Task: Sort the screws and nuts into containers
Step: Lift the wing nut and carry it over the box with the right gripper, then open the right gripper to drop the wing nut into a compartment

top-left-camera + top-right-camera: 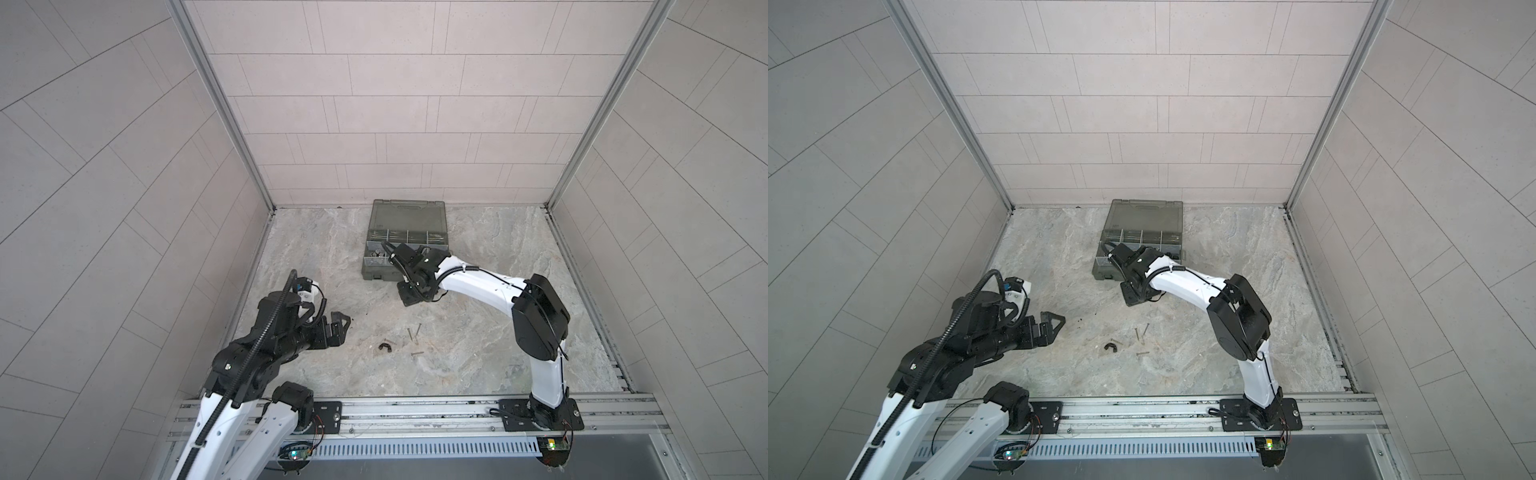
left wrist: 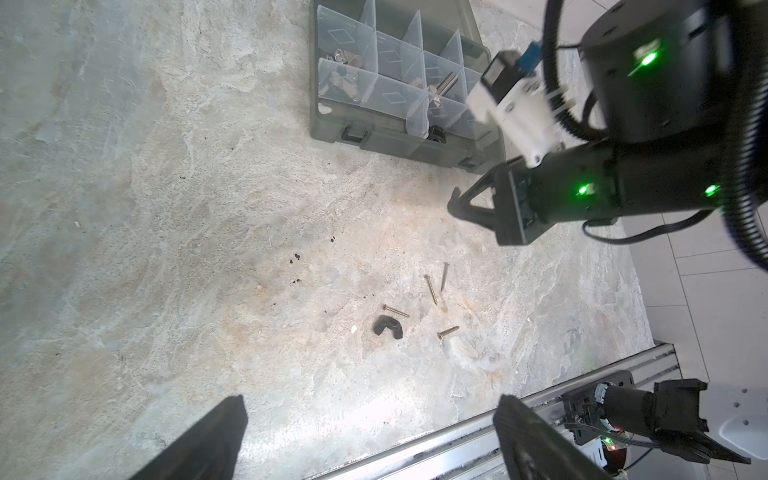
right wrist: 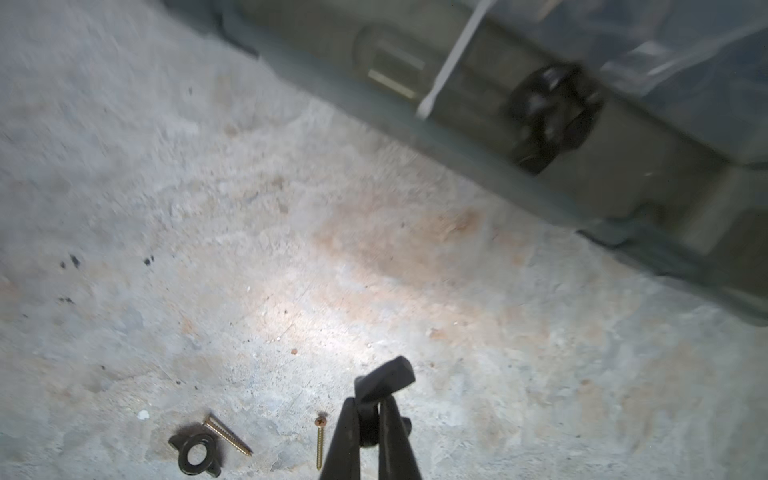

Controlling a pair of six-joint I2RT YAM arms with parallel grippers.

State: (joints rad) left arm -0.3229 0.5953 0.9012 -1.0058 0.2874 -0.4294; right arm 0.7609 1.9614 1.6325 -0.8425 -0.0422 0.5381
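The front container [image 3: 560, 120] is outward and has black nuts inside, so the robot's right gripper will move outward over it next and release the black wing nut there.
The dark grey-green case [image 1: 376, 276] [image 1: 1104, 277] lies open at the back, its containers split by pale dividers [image 2: 417, 116]. One holds a silver bolt [image 2: 444, 85]; black nuts [image 3: 548, 112] sit in a front one. My right gripper [image 3: 370, 409] [image 1: 405, 297] hangs just before the case, shut on a black wing nut [image 3: 384, 380]. Several thin brass screws [image 2: 432, 289] [image 1: 415, 332] [image 3: 320, 442] and another black wing nut [image 2: 388, 326] [image 1: 385, 347] [image 3: 195, 455] lie mid-table. My left gripper [image 2: 370, 419] [image 1: 338, 328] is open and holds nothing, left of them.
The case's smoky lid [image 1: 407, 216] leans back towards the rear wall. An aluminium rail [image 1: 415, 409] with both arm bases runs along the table's front edge. Tiled walls close in the left, right and back. Small dark specks [image 2: 296, 257] dot the marbled tabletop.
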